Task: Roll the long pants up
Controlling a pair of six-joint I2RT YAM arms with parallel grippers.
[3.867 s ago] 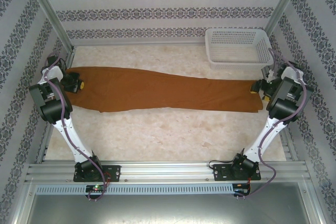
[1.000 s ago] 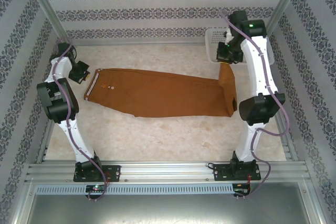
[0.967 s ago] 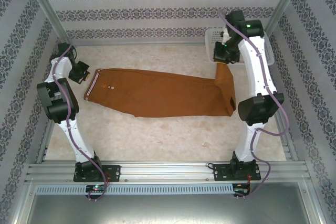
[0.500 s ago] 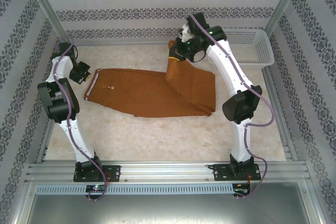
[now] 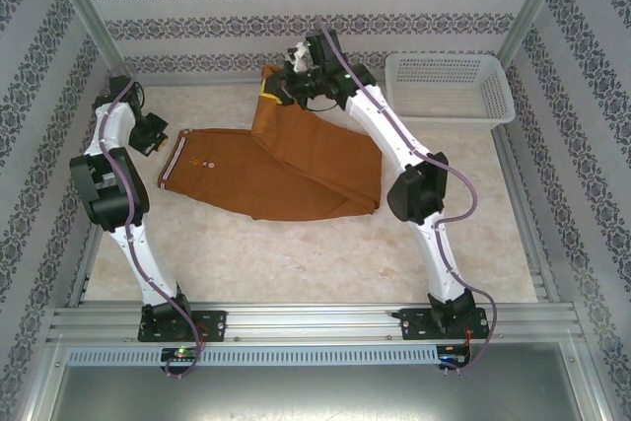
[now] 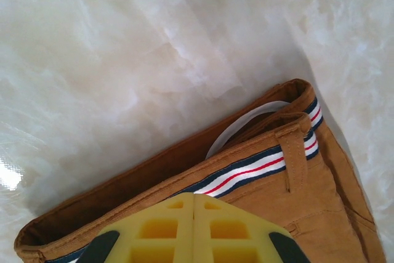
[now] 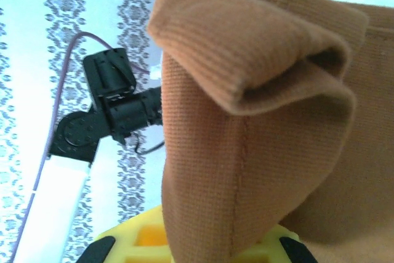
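Note:
The right gripper carries the leg ends toward the waistband's far end [image 5: 181,137] next and releases them there, because they still hang short of the striped waistband.
The long pants [image 5: 296,179] lie on the marble table, rust-brown, with the striped waistband [image 6: 258,167] at the left. Their legs are folded back on themselves, and the leg ends hang lifted at the far middle. My right gripper [image 5: 286,86] is shut on those leg ends; the bunched cloth [image 7: 246,121] drapes over its yellow fingers [image 7: 132,238]. My left gripper [image 5: 150,135] is shut, its yellow fingertips [image 6: 194,198] together at the waistband. Whether cloth is pinched between them does not show.
A white mesh basket [image 5: 449,113] stands at the far right corner. Patterned walls and metal posts close in the table on three sides. Bare marble [image 5: 296,263] runs along the near side, in front of the pants.
My right gripper has carried the leg ends from the far right, by the basket, leftward to the far middle, folding the legs over. The left arm has risen a little, and the waistband has shifted a little rightward.

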